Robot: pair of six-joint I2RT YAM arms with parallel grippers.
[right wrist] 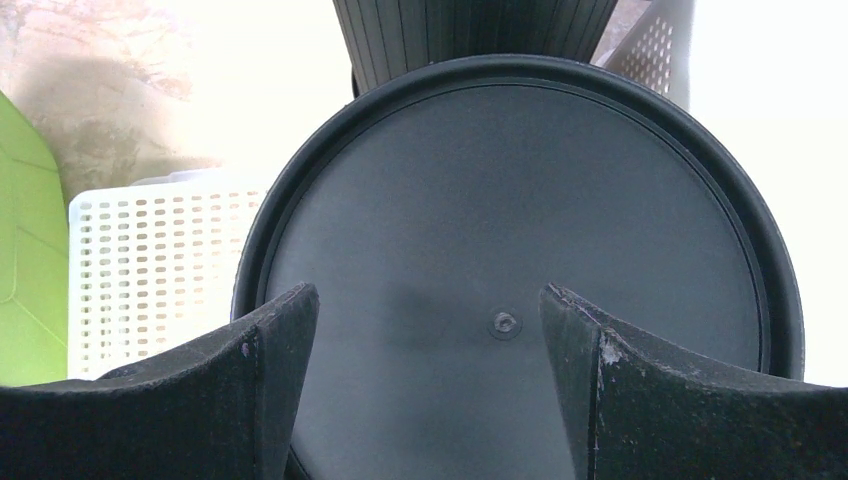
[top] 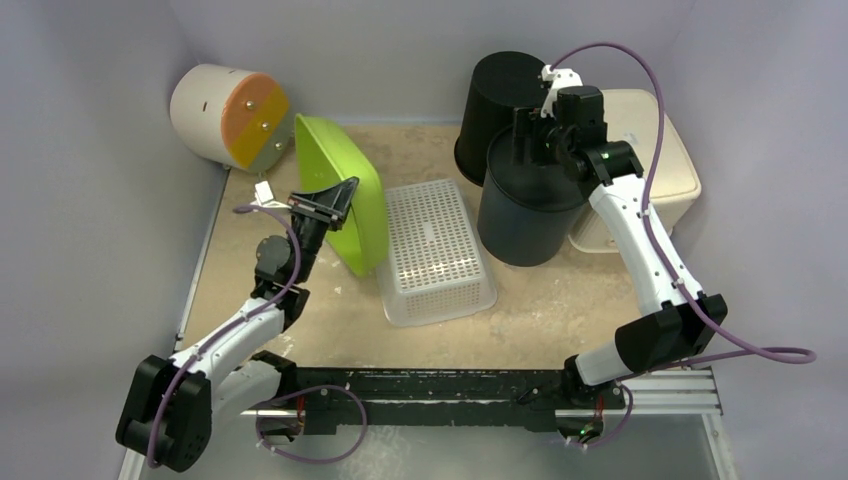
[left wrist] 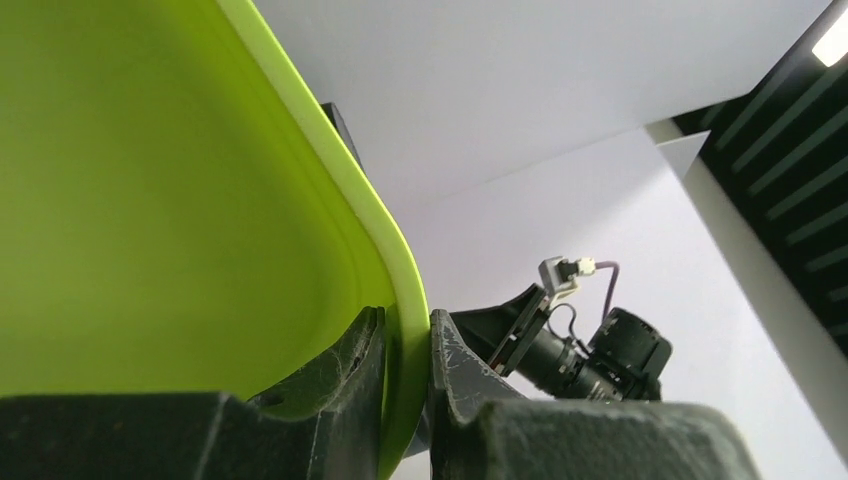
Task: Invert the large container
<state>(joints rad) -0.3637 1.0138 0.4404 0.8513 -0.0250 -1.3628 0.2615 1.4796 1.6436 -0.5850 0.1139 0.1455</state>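
The bin stands on edge, so the left gripper should next swing back and down, bring the pinched rim onto the tabletop [top: 340, 295] beside the white basket and let go of it.
A lime-green bin [top: 345, 190] stands on edge at the left of the table, tipped up against a white basket. My left gripper [top: 335, 200] is shut on its rim. In the left wrist view the green rim [left wrist: 330, 160] runs down between the two fingers of the left gripper [left wrist: 405, 325], which pinch it. My right gripper [top: 535, 135] is open and empty, just above a black bucket [top: 525, 215] that stands upside down. In the right wrist view the bucket's flat base [right wrist: 520, 200] fills the frame, and the right gripper [right wrist: 428, 330] is spread wide over it.
A white perforated basket [top: 435, 250] lies upside down mid-table. A second black bucket [top: 500, 100] stands behind the first. A cream box [top: 640, 170] sits at the back right. A white and orange drum [top: 225, 115] lies on its side at the back left.
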